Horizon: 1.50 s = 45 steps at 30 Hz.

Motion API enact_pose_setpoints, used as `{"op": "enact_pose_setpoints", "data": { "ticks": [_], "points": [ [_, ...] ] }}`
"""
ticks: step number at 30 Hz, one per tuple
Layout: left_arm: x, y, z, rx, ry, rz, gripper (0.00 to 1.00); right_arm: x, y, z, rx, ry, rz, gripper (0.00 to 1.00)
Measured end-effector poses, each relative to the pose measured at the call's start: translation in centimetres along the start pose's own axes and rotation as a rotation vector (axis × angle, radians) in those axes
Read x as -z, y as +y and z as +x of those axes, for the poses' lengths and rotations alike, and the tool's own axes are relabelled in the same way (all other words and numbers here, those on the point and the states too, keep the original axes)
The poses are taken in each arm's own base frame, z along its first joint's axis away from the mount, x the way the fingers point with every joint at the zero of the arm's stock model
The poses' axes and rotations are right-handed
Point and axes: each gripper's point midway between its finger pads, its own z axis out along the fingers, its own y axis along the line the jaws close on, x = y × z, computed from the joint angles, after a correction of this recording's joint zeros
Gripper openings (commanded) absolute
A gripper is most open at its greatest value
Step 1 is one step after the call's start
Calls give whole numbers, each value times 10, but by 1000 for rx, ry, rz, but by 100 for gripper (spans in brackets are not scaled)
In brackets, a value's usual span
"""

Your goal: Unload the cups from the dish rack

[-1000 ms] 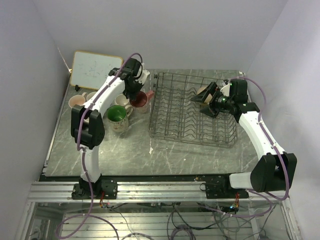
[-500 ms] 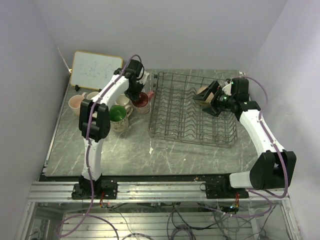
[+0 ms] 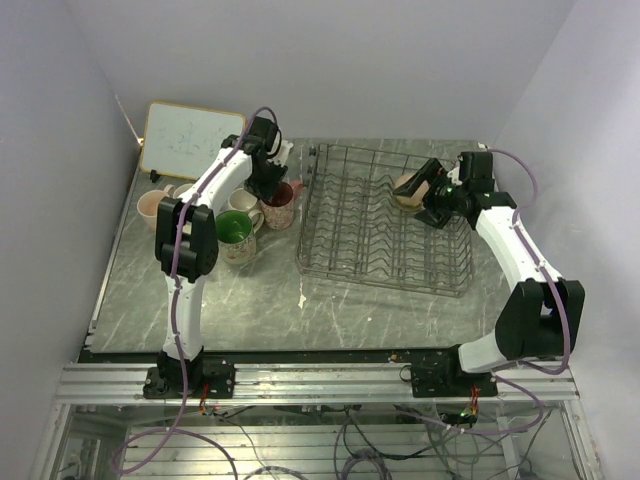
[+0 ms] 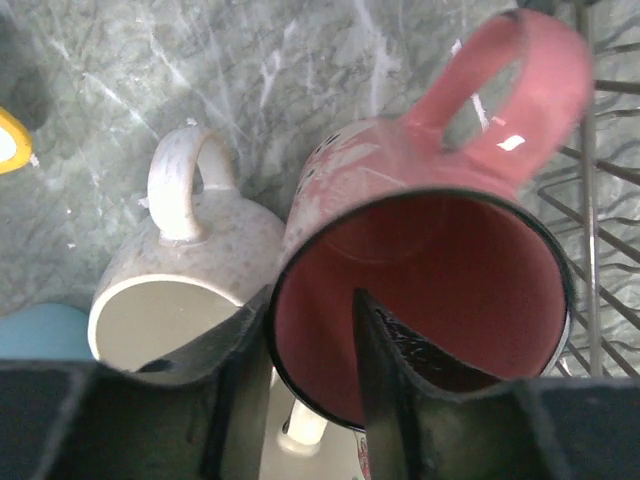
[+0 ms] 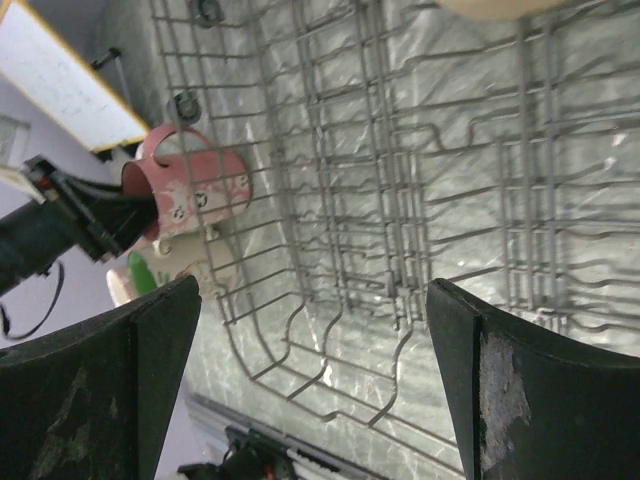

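Note:
The tan mug [image 3: 408,188] is the only cup in the rack. The mug's near side gets my right gripper next, turned downward and brought down onto it to close.
The dark pink-red mug [image 3: 281,206] stands on the table just left of the dish rack [image 3: 385,240]. My left gripper [image 4: 308,300] straddles its rim [image 4: 420,300], one finger inside and one outside, with a gap wider than the wall. A cream-white mug [image 4: 180,270] and a light blue one [image 4: 40,335] sit beside it. A tan mug [image 3: 408,188] rests in the rack's far right part. My right gripper [image 3: 424,194] is open wide beside it, over the rack [image 5: 350,150]. The beige mug with green inside [image 3: 233,230] and a pale pink mug [image 3: 153,205] stand on the left.
A framed whiteboard [image 3: 190,140] leans at the back left behind the mugs. The mugs crowd the table between the whiteboard and the rack's left wall. The rack's tines stand empty under my right gripper. The side walls are close on both sides.
My right gripper has moved back and right along the rack, up beside the tan mug. My left arm has shifted slightly at the dark pink-red mug.

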Motion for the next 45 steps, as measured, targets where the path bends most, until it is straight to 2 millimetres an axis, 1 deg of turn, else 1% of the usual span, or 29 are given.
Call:
{"op": "enact_pose_setpoints", "data": {
  "ticks": [4, 6, 8, 11, 12, 16, 17, 18, 20, 26, 29, 33, 36, 39, 42, 45],
  "points": [
    [-1, -4, -4, -17, -18, 28, 59, -6, -11, -16, 21, -58, 73, 95],
    [-1, -7, -6, -28, -27, 44, 68, -8, -16, -25, 37, -93, 107, 94],
    [-1, -10, -7, -41, -34, 64, 74, -9, -22, -34, 59, -129, 146, 93],
    [1, -13, -8, -56, -40, 89, 78, -10, -33, -47, 99, -179, 211, 92],
    [2, -15, -9, -65, -43, 97, 85, -11, -38, -51, 118, -196, 236, 92],
    [15, -16, -11, -94, -57, 108, 88, -14, -58, -67, 201, -259, 335, 91],
    [21, -16, -12, -101, -66, 111, 94, -16, -62, -72, 223, -275, 355, 91],
    [27, -17, -13, -108, -76, 116, 95, -19, -66, -77, 246, -290, 374, 91],
    [44, -19, -18, -126, -103, 127, 95, -26, -72, -84, 285, -306, 398, 91],
    [103, -30, -28, -184, -199, 183, 95, -64, -95, -96, 404, -271, 445, 91],
    [132, -34, -29, -212, -249, 198, 95, -76, -97, -101, 447, -261, 440, 91],
    [158, -37, -27, -238, -290, 204, 95, -85, -94, -108, 493, -264, 410, 90],
    [169, -38, -25, -253, -308, 202, 95, -91, -89, -114, 511, -263, 371, 90],
    [170, -38, -21, -258, -303, 203, 95, -97, -87, -112, 513, -246, 323, 89],
    [166, -39, -16, -257, -287, 207, 95, -100, -85, -102, 509, -223, 270, 89],
    [165, -39, -13, -255, -275, 210, 95, -101, -89, -86, 496, -194, 241, 88]
  ]
}}
